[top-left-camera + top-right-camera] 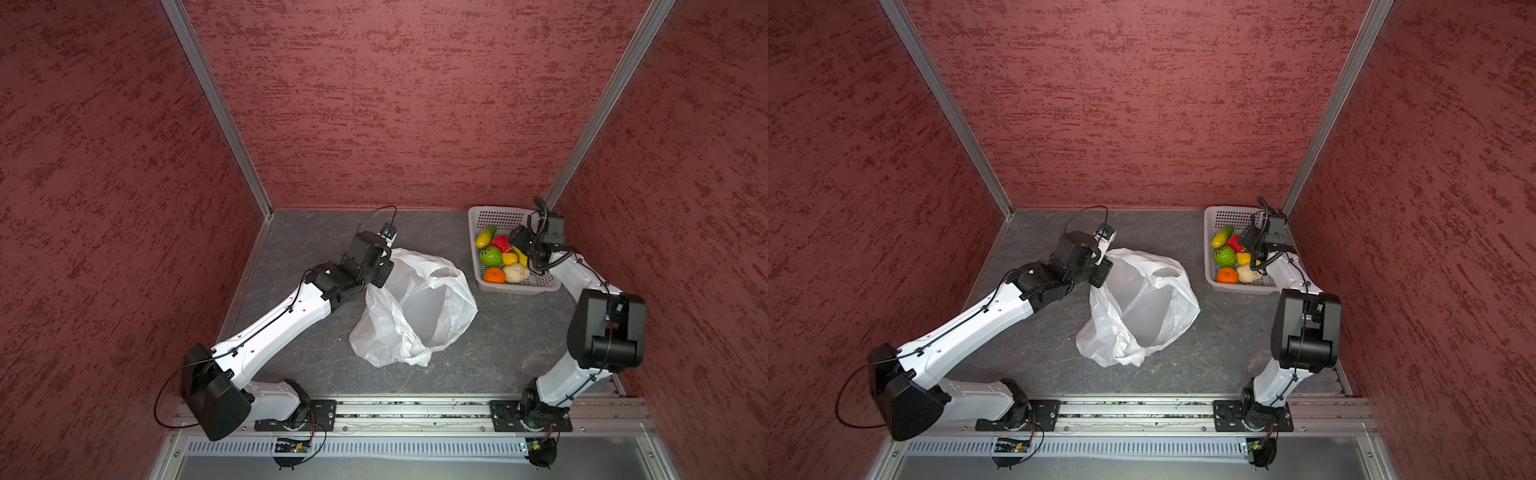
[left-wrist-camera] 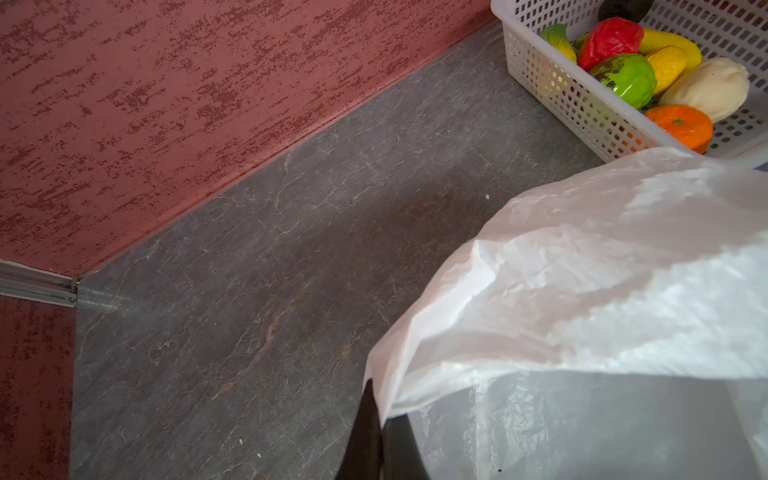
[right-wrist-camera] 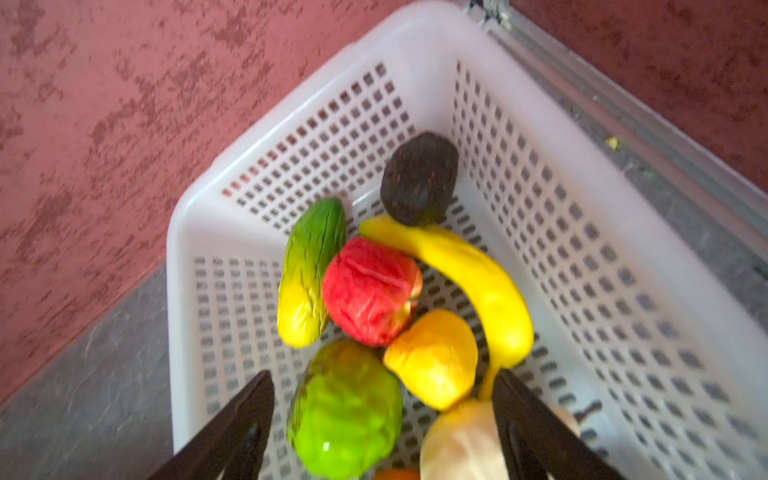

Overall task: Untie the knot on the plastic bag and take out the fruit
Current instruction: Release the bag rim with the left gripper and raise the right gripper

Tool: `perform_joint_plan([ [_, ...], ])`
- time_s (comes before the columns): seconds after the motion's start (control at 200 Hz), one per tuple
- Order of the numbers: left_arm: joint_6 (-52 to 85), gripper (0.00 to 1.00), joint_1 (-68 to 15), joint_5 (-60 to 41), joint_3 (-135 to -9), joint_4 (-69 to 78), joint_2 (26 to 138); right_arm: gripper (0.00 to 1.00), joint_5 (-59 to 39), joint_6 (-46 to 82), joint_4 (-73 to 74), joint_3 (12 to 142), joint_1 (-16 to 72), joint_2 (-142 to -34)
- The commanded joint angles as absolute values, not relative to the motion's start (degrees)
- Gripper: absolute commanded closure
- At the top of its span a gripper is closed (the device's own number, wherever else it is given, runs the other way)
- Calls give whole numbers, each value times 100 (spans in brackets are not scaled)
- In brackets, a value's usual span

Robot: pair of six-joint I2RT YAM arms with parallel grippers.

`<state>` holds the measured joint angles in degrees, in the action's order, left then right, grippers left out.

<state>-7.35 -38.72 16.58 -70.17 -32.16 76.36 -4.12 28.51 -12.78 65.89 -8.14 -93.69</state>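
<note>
My left gripper will next pull the bag's rim that it holds outward, toward the bare tabletop before the back wall (image 1: 420, 230) (image 2: 384, 200), and let go of it, because the wide-open bag looks empty.
The white plastic bag (image 1: 415, 307) (image 1: 1138, 307) lies crumpled mid-table, its mouth gaping and its inside looking empty. No knot shows in any view. My left gripper (image 1: 384, 272) (image 2: 376, 399) is shut on the bag's far-left rim (image 2: 540, 316). The fruit lies in the white basket (image 1: 473, 224): orange ball (image 1: 494, 275), green apple (image 3: 345, 411), red berry (image 3: 370, 291), banana (image 3: 469, 274), yellow-green oblong (image 3: 309, 270), beige round (image 1: 516, 273), a yellow piece (image 3: 432, 357) and a dark piece (image 3: 419, 178). My right gripper (image 3: 382, 374) (image 1: 518, 243) hangs open over them, holding nothing.
The basket (image 1: 1209, 232) stands in the back right corner against the red walls. Grey tabletop (image 2: 270, 270) lies bare left of the bag and in front of it. The aluminium rail (image 1: 415, 409) carrying both arm bases runs along the front edge.
</note>
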Motion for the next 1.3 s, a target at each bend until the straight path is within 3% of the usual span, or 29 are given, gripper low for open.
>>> perform_joint_plan([
  [0.0,-1078,100,-3614,1568,-7077,-2778,7829,16,-716,2994,-1161,5996,-553,-8713],
  [0.436,-2379,100,-3089,1450,-7860,-2084,8833,16,-642,3539,-2010,4302,267,-6133],
  [0.776,-2229,99,-3285,1324,-8274,-2247,9736,15,-677,3580,-2486,4060,342,-5385],
  [0.857,-2115,88,-3321,1301,-8271,-2310,9736,15,-711,3577,-2517,4087,341,-5336],
  [1.012,-1817,40,-3331,1233,-8310,-2456,9539,14,-795,3483,-2505,4124,351,-5337],
  [1.137,-1402,13,-3340,975,-8240,-2606,9150,13,-793,3299,-2500,4154,358,-5371],
  [1.207,-1191,0,-3375,746,-8043,-2575,8779,12,-782,3175,-2481,4187,366,-5405],
  [1.292,-928,1,-3434,375,-7727,-2501,8294,11,-772,3034,-2412,4226,361,-5453],
])
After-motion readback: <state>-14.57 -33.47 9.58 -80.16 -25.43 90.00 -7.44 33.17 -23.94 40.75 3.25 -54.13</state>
